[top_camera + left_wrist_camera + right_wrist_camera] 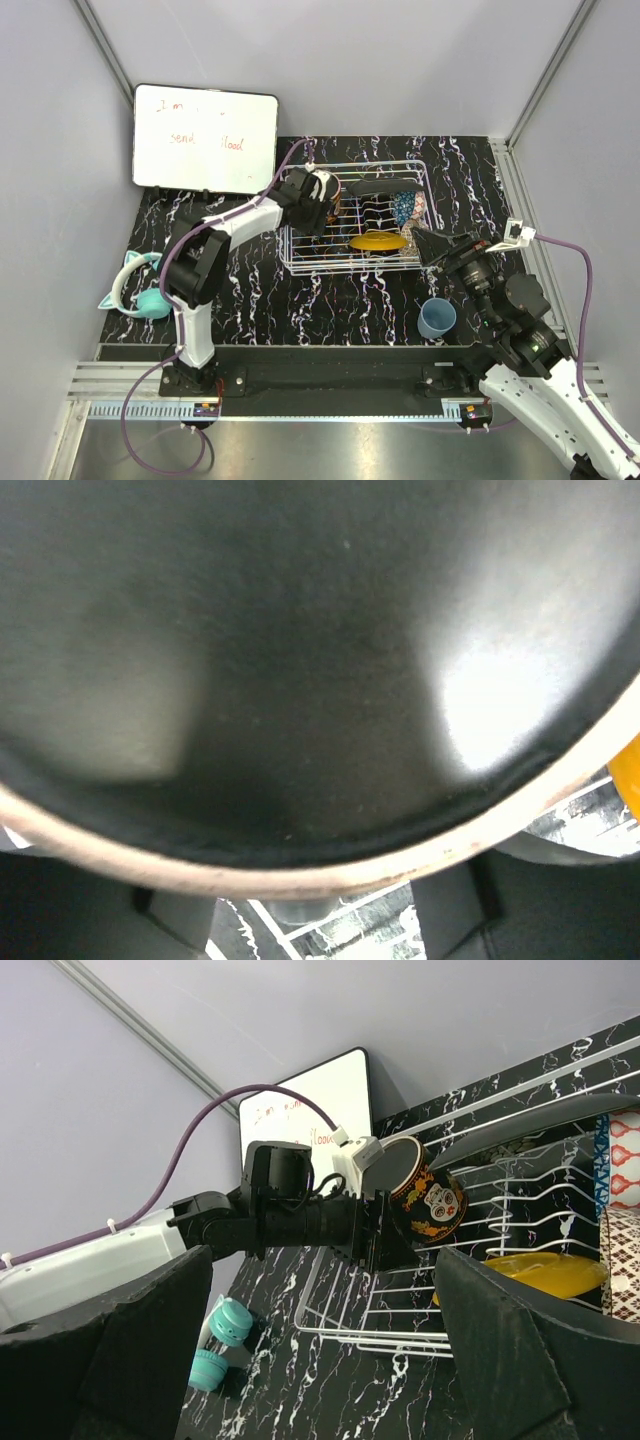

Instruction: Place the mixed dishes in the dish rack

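Observation:
My right gripper moves back and down next, tilting its fingers downward onto the light-blue cup's rim, since the cup stands below it and nearer my base.
The white wire dish rack stands mid-table. In it are the yellow round plate, the dark rectangular plate and two patterned bowls. My left gripper is open at the black mug, which has skull art, and has let go of it, tilted in the rack's left end. The mug fills the left wrist view. The light-blue cup stands on the table in front of the rack's right end. My right gripper is open and empty, just off the rack's right front corner.
The whiteboard leans at the back left. Teal cat-ear headphones lie at the table's left edge and also show in the right wrist view. Grey walls enclose the table on three sides.

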`<state>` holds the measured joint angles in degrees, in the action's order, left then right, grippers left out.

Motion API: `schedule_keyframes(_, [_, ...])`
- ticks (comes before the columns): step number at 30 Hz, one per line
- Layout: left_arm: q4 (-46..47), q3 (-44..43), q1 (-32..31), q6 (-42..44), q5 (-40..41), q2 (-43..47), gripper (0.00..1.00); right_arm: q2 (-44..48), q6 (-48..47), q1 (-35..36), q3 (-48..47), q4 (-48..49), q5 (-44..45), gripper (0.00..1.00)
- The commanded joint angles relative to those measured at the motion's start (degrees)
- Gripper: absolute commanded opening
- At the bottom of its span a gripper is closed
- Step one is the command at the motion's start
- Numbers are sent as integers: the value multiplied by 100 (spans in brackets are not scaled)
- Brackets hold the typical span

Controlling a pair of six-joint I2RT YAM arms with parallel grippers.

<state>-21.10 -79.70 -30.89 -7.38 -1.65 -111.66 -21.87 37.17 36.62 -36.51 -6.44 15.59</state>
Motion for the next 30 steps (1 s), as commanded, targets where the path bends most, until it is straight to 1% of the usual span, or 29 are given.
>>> schedule_keyframes(1, [150, -19, -39, -62, 86, 399, 72, 7, 19, -23, -234, -7, 23, 100])
schedule_keyframes(4, [28, -203, -48, -97, 77, 487, 75, -89, -43, -23, -295, -147, -161, 100])
schedule_keyframes(8, [-358, -537, -48, -220, 112, 785, 94, -537, -61, -23, -637, -1060, -206, 100])
schedule_keyframes(10, [-508, -704, -48, -334, -27, 926, 96, -861, 141, -32, -717, -1420, -320, 100])
schedule_keyframes(11, [-605, -722, -48, -352, -89, 1083, 99, -985, 150, -24, -900, -1561, -433, 100])
schedule_keyframes(12, [-666, -774, -48, -387, -116, 1163, 99, -1134, 63, -23, -1058, -1762, -452, 100])
schedule_keyframes(13, [-745, -810, -57, -440, -160, 1233, 99, -1571, -85, -23, -1242, -2252, -487, 100])
schedule_keyframes(14, [-894, -862, -48, -440, -195, 1373, 99, -1827, -209, -23, -1697, -2561, -513, 100])
schedule_keyframes(15, [-939, -854, -48, -440, -204, 1462, 99, -2126, -393, -23, -1919, -2895, -453, 100])
schedule_keyframes(16, [-966, -845, -48, -431, -230, 1558, 99, -2677, -447, -15, -2130, -3551, -374, 100])
schedule_keyframes(17, [-1035, -828, -57, -405, -239, 1742, 99, -2935, -517, -15, -2471, -3845, -164, 100])
schedule_keyframes(19, [-1088, -740, -57, -300, -231, 2032, 99, -3252, -544, 38, -2659, -4337, 39, 100])
schedule_keyframes(21, [-1124, -652, -48, -168, -108, 2244, 99, -3149, -421, 73, -2738, -4480, 163, 100])
schedule_keyframes(24, [-1265, -564, -39, 95, -203, 2692, 99, -3191, 0, 73, -2844, -5163, 260, 100])
schedule_keyframes(25, [-1282, -512, -39, 166, -256, 2989, 99, -3270, 71, 73, -2879, -5644, 34, 100])
schedule_keyframes(26, [-1282, -363, -39, 253, -309, 3148, 99, -3341, 254, 91, -2896, -5841, -90, 100])
schedule_keyframes(30, [-1221, 85, -48, 850, -713, 3817, 97, -3184, 712, 389, -2590, -6211, -267, 100])
